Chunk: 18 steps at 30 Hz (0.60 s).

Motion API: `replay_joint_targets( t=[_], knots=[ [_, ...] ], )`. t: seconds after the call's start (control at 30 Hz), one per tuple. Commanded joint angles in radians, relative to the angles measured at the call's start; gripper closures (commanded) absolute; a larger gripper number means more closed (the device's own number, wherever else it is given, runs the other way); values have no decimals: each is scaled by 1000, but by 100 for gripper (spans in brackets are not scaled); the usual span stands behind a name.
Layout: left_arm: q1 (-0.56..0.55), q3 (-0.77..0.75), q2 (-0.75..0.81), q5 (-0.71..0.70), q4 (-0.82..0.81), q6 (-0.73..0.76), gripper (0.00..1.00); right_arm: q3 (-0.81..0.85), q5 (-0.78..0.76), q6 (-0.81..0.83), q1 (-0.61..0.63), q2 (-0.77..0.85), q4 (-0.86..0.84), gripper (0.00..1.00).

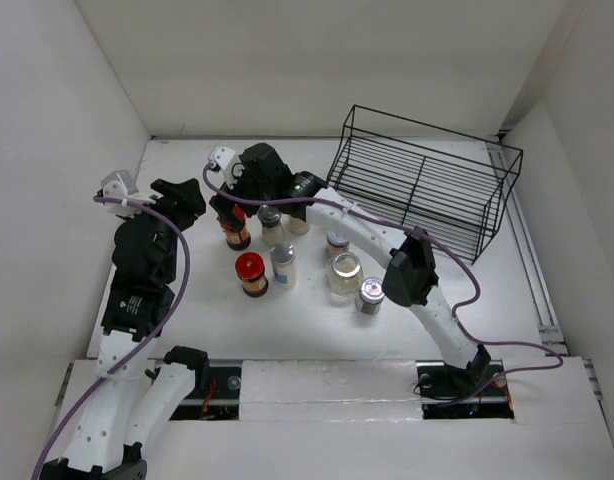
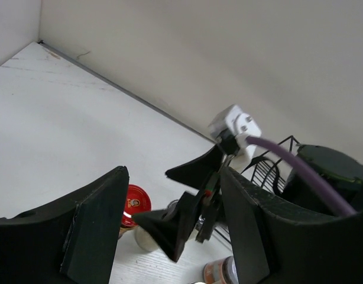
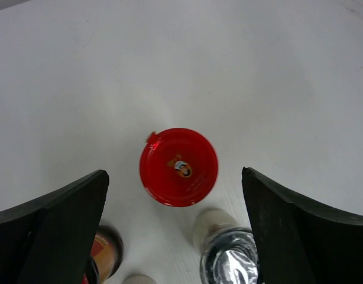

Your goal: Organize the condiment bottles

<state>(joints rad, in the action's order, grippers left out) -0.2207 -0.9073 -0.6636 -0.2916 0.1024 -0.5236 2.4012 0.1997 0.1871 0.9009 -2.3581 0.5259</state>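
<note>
The robot's right gripper needs to go down around the dark jar at the back next, since the red lid shows between its open fingers.
Several condiment bottles stand in a cluster mid-table. A dark jar with a red lid (image 1: 251, 272) is at the front left, and it also shows in the right wrist view (image 3: 178, 167). A silver-capped shaker (image 1: 283, 265) stands beside it (image 3: 229, 261). A second dark jar (image 1: 235, 234) sits behind them, partly under my right gripper (image 1: 230, 205). That gripper (image 3: 174, 177) is open and empty, hovering above the cluster. My left gripper (image 1: 192, 200) is open and empty, just left of the cluster, with the right gripper's fingers showing between its own (image 2: 172, 228).
A black wire rack (image 1: 427, 185) stands at the back right. Pale shakers (image 1: 271, 226), a brown jar (image 1: 337, 243), a clear jar (image 1: 344, 272) and a silver-lidded jar (image 1: 370, 294) fill the middle. White walls close in at the left, back and right.
</note>
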Motion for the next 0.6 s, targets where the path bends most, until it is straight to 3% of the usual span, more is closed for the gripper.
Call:
replay_joint_targets(
  t=[0.0, 0.2, 0.57],
  knots=[
    [4, 4, 12, 5, -47, -6, 41, -30, 50, 23, 23, 16, -3, 0],
    [4, 4, 2, 29, -58, 4, 41, -28, 11, 23, 41, -20, 6, 0],
    [4, 13, 2, 54, -70, 13, 41, -115, -112, 23, 41, -1, -139, 0]
  ],
)
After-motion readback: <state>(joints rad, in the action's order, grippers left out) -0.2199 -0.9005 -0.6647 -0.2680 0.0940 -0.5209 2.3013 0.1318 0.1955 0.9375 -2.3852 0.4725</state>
